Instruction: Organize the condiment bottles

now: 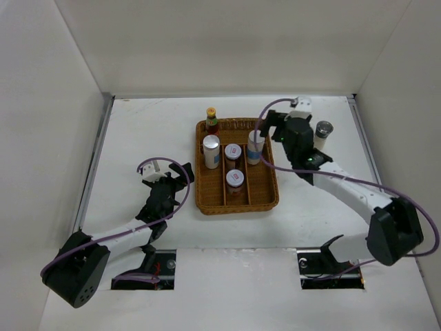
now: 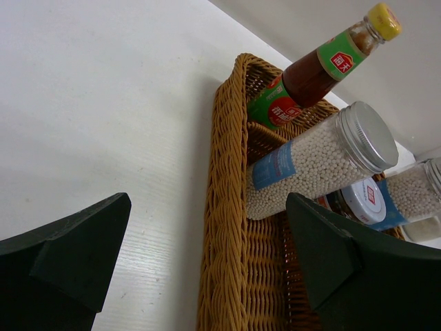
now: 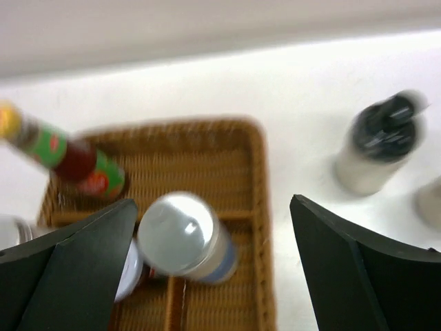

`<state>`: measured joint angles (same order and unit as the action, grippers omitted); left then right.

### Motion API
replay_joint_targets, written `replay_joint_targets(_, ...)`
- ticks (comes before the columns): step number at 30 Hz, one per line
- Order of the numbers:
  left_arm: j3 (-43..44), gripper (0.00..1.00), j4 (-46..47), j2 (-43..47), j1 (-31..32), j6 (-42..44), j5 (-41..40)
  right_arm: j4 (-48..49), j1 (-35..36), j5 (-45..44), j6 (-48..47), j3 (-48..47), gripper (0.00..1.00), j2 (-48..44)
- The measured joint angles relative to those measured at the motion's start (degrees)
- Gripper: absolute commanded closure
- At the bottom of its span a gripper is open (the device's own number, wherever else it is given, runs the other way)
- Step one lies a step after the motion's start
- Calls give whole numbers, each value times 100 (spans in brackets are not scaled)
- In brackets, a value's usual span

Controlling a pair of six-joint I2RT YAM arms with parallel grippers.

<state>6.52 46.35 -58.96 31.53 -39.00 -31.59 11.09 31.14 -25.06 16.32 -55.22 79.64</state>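
Observation:
I should move my right gripper to the right in the top view and down around the bottle's black cap (image 3: 383, 132) next, because the dark-capped bottle is still outside the tray.
The brown wicker tray (image 1: 269, 186) holds a red sauce bottle with a yellow cap (image 1: 211, 121), a white silver-lidded cylinder (image 1: 211, 152), two short red-labelled jars (image 1: 233, 153) (image 1: 236, 179) and a second white cylinder (image 1: 255, 147). A dark-capped bottle (image 1: 322, 134) stands on the table right of the tray. My right gripper (image 1: 270, 131) is open above the tray's back right compartment. In the right wrist view its jaws (image 3: 213, 203) straddle the second cylinder (image 3: 185, 234), close to the left finger. My left gripper (image 1: 176, 176) is open and empty just left of the tray.
The left wrist view shows the tray's left rim (image 2: 224, 207) between my fingers, with the sauce bottle (image 2: 310, 76) and a cylinder (image 2: 317, 162) behind it. A blurred pale object (image 3: 431, 200) sits at the right edge of the right wrist view. White walls enclose the table.

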Motion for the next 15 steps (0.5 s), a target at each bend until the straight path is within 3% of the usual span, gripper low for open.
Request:
replay_joint_targets(4, 0, 0, 0, 0, 0, 0, 4, 203, -765, -22, 223, -9, 0, -243)
replay_joint_targets(8, 0, 0, 0, 2, 0, 0, 17, 103, -1364, -70, 343, -214, 2, 466)
replay_joint_targets(15, 0, 0, 15, 44, 2, 0, 20, -319, -1550, -295, 337, -625, 7, 1591)
